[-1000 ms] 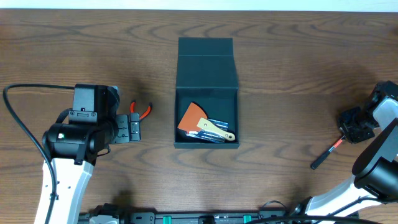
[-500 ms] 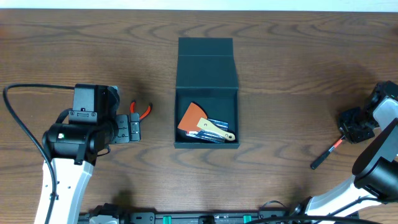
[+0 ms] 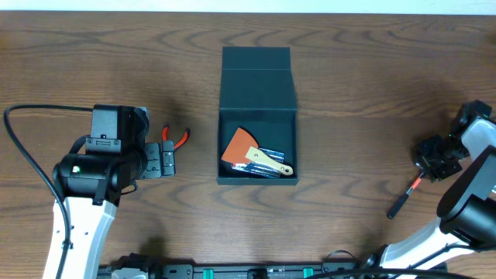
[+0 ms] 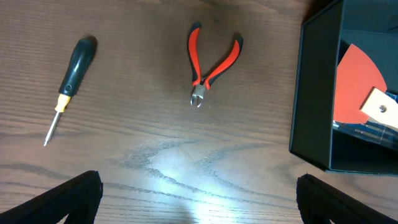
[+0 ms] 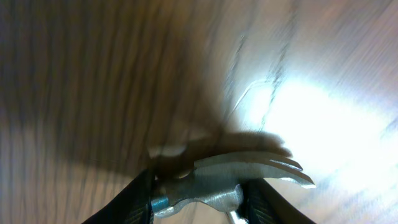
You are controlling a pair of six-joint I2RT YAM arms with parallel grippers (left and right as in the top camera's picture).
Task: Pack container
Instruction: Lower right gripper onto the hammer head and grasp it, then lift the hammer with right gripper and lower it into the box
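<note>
The robot should next lift the hammer (image 5: 230, 180) in its right gripper, carry it left in the overhead view over the things already lying in the container and release it there.
The container (image 3: 219, 147) is a dark square box, open in the middle of the table with its flap lid laid back. It holds an orange scraper (image 3: 237, 146) and a tan-handled tool (image 3: 271, 163); its wall shows in the left wrist view (image 4: 314, 93). My left gripper (image 3: 167, 161) is open and empty left of the box, its fingers (image 4: 199, 186) wide apart over bare wood. My right gripper (image 3: 430, 159) at the far right is shut on the steel head of a claw hammer (image 5: 230, 180), whose black and red handle (image 3: 403, 198) slants down-left.
Red-handled pliers (image 3: 177, 137) lie between my left gripper and the box, also seen in the left wrist view (image 4: 212, 64). A small screwdriver (image 4: 69, 81) with a black and yellow handle lies left of them. The table's far edge runs along the top.
My right gripper has shifted slightly left with the hammer head in it, and the handle has swung a little. The left arm has not moved.
</note>
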